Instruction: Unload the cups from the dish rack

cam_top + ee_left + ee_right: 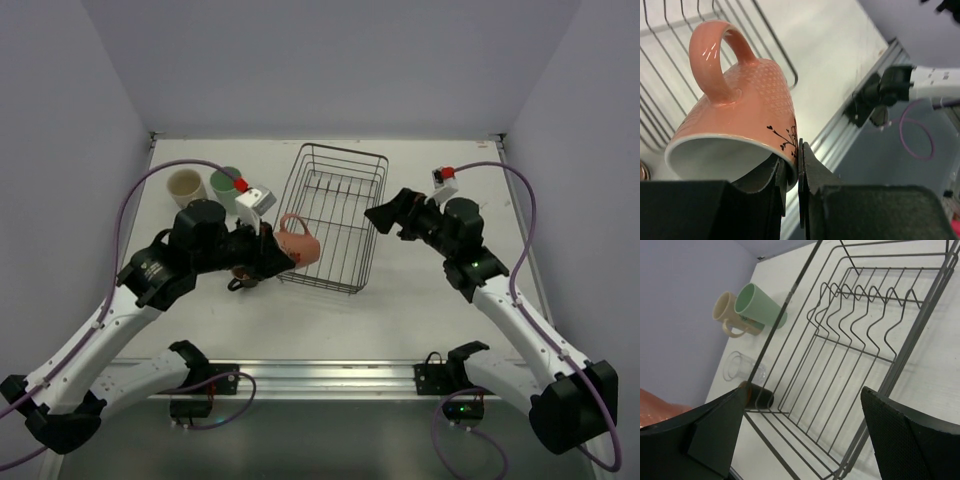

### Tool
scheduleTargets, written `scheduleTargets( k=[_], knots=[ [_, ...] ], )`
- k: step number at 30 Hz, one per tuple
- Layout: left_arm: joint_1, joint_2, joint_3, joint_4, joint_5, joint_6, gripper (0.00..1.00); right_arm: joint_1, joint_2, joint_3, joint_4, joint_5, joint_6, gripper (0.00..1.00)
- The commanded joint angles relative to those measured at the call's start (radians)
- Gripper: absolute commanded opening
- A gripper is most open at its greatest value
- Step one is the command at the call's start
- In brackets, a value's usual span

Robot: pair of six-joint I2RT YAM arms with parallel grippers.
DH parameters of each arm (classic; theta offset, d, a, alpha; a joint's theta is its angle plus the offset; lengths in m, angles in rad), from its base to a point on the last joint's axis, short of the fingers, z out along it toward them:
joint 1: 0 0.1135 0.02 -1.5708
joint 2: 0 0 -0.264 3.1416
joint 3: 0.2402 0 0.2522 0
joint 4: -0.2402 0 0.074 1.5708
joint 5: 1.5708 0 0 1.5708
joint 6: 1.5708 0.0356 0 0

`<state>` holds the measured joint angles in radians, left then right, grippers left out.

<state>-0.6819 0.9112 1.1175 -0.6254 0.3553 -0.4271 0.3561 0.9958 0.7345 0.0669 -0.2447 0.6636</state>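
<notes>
The tilted salmon-pink mug [298,241] goes back and down in my left gripper next, turning upright onto the table between rack [335,212] and front bar, since that part is empty.
My left gripper [277,248] is shut on the rim of the salmon-pink mug [298,241] and holds it tilted at the dish rack's [335,212] left edge. In the left wrist view one finger is inside the mug [735,115] and one outside, pinching its wall [792,160]. My right gripper [380,215] is open and empty beside the rack's right side, facing into the rack [855,355]. The mint-green tumbler [226,184] and cream mug [186,186] stand on the table left of the rack. A clear glass [737,365] and the black mug [757,395] stand beyond the rack's left side.
The black mug [243,278] sits under my left wrist on the table. The rack's inside shows only wire prongs [865,297]. The table's metal front rail [330,378] runs along the near edge. Grey walls close in the back and sides.
</notes>
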Motion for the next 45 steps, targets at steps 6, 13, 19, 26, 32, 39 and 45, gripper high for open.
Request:
scheduleTargets(
  k=[6, 13, 19, 26, 32, 39, 45],
  knots=[
    [-0.069, 0.021, 0.084, -0.390, 0.044, 0.050, 0.00, -0.005, -0.016, 0.054, -0.128, 0.002, -0.068, 0.99],
    [-0.114, 0.054, 0.041, -0.493, -0.016, 0.031, 0.00, -0.005, -0.008, 0.072, -0.193, -0.001, -0.091, 0.99],
    [-0.145, 0.123, -0.039, -0.439, -0.074, 0.019, 0.00, -0.006, -0.037, 0.040, -0.185, 0.008, -0.090, 0.99],
    [-0.238, 0.244, -0.099, -0.361, -0.199, -0.004, 0.00, -0.005, -0.049, 0.029, -0.182, 0.007, -0.102, 0.99],
    [-0.363, 0.348, -0.081, -0.361, -0.338, -0.028, 0.00, -0.006, -0.055, 0.017, -0.159, -0.007, -0.102, 0.99],
    [-0.465, 0.425, -0.084, -0.330, -0.420, -0.029, 0.00, -0.006, -0.054, 0.014, -0.151, -0.019, -0.104, 0.99],
    [-0.485, 0.465, -0.087, -0.304, -0.486, -0.021, 0.00, -0.005, -0.072, 0.002, -0.150, -0.011, -0.099, 0.99]
  ],
)
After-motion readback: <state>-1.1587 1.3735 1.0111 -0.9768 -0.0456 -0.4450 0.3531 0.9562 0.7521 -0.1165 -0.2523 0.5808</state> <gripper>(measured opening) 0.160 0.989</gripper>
